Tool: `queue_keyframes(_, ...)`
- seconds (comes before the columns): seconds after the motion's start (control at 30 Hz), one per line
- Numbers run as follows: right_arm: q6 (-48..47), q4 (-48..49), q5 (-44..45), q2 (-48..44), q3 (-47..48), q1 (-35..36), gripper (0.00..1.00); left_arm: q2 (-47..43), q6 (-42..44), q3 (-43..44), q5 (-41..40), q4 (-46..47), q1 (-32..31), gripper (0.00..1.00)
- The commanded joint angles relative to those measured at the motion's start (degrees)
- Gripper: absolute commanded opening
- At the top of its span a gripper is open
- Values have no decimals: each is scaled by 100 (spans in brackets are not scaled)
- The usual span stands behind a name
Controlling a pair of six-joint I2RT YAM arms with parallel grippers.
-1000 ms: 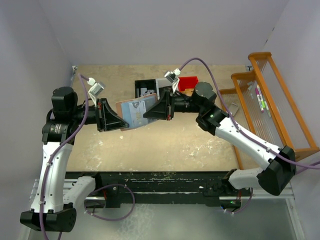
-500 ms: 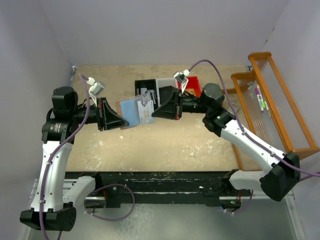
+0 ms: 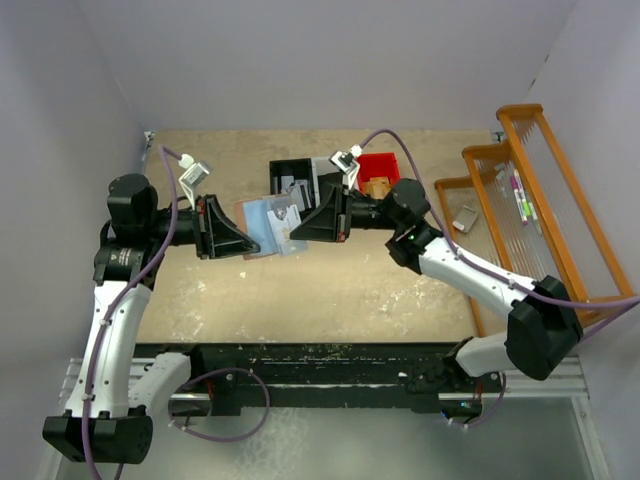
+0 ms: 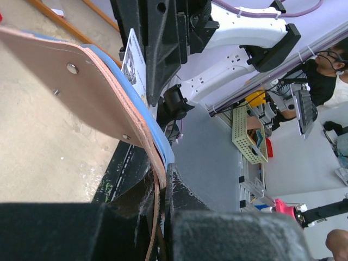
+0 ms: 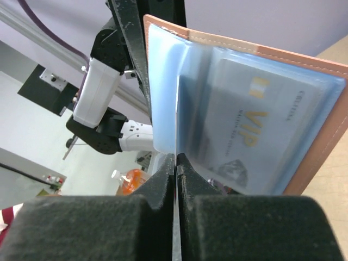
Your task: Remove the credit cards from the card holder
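The left gripper turns down to the bare tabletop below next and releases the card holder (image 3: 262, 222) flat, because that spot is clear.
The card holder (image 3: 262, 222) is held open in the air, salmon-pink outside, blue-grey inside. My left gripper (image 3: 243, 243) is shut on its lower left edge; in the left wrist view the pink flap (image 4: 81, 89) runs down between my jaws (image 4: 163, 185). My right gripper (image 3: 293, 230) is shut on a thin grey credit card (image 3: 285, 212) at the holder's right side. That card shows edge-on between the right jaws (image 5: 176, 160). A second card marked VIP (image 5: 255, 128) sits in a clear slot of the holder (image 5: 321, 103).
A black tray (image 3: 293, 177) with flat items lies behind the holder. A red bin (image 3: 378, 166) stands behind the right wrist. A wooden rack (image 3: 540, 200) fills the right side, with a small grey piece (image 3: 465, 215) on its low shelf.
The right gripper pulled right with the card half a second ago. It has now moved back left, close against the holder. The left gripper has held still.
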Motion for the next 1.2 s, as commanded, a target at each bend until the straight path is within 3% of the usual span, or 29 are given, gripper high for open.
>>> queue_keyframes(0.0, 96, 413, -130, -262, -86, 33, 0, -59, 72, 154, 174, 240, 20, 0)
queue_keyframes(0.27, -2175, -3198, 570, -839, 675, -292, 0, 67, 1826, 751, -301, -1488, 20, 0)
queue_keyframes(0.53, -3038, -4895, 1081, -760, 806, -1425, 0, 641, 3517, 799, -1999, -2939, 12, 0)
queue_keyframes(0.7, -3077, -4867, 1668, -250, 1006, -1472, 0, 1594, 4102, 579, -2015, -3664, -52, 0)
queue_keyframes(1.0, -3253, -4840, 2466, 1289, 2013, -1477, 0, 3002, 3990, 1088, -2533, -3534, -584, 0)
queue_keyframes(1.17, -3267, -4866, 2416, 2545, 3048, -1474, 0, 3751, 4667, 1809, -3985, -4159, -1121, 0)
